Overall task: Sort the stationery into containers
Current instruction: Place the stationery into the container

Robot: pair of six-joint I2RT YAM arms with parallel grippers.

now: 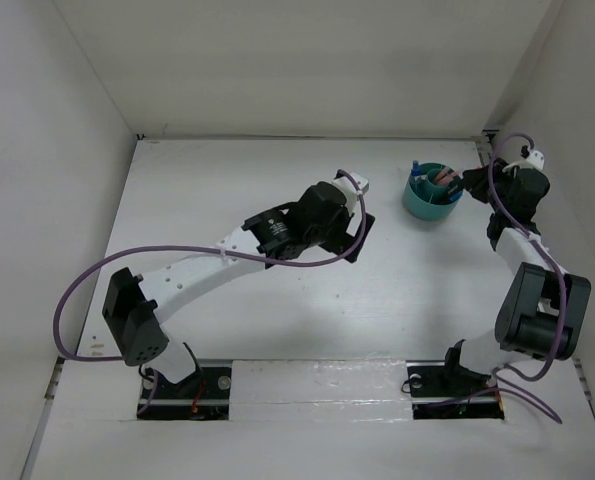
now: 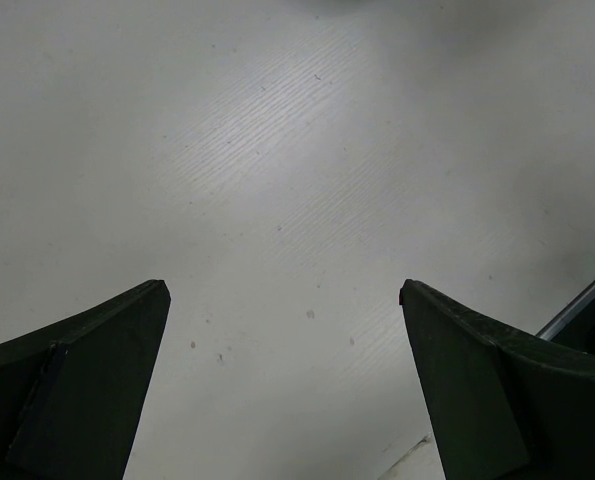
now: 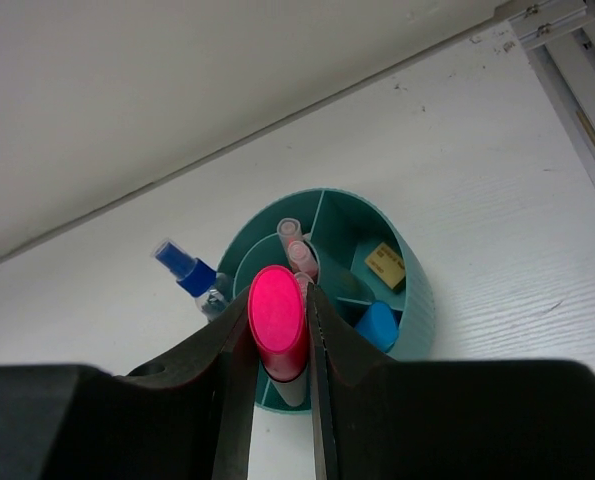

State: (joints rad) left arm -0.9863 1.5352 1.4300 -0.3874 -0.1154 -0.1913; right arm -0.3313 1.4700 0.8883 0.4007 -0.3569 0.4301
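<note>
My right gripper lowers the pink-capped highlighter, already pointing into the cup's near section (image 1: 436,195) (image 3: 294,393), next, then opens beside the blue-capped highlighter.
The teal cup (image 3: 417,290) with inner dividers stands at the table's back right (image 1: 417,205). In it I see thin pink pens (image 3: 299,250), a blue-capped highlighter (image 3: 379,325), a tan block (image 3: 387,264) and a clear blue-capped tube (image 3: 185,270) at its left side. My right gripper (image 3: 279,330) is shut on a pink-capped highlighter (image 3: 277,310), held upright over the cup's near compartment; it reaches the cup from the right (image 1: 467,185). My left gripper (image 2: 282,300) is open and empty over bare table, at mid-table (image 1: 359,235). One eraser is in view: the tan block in the cup.
White walls enclose the table on the left, back and right. A metal rail (image 3: 567,70) runs along the right wall near the cup. Purple cables loop over both arms.
</note>
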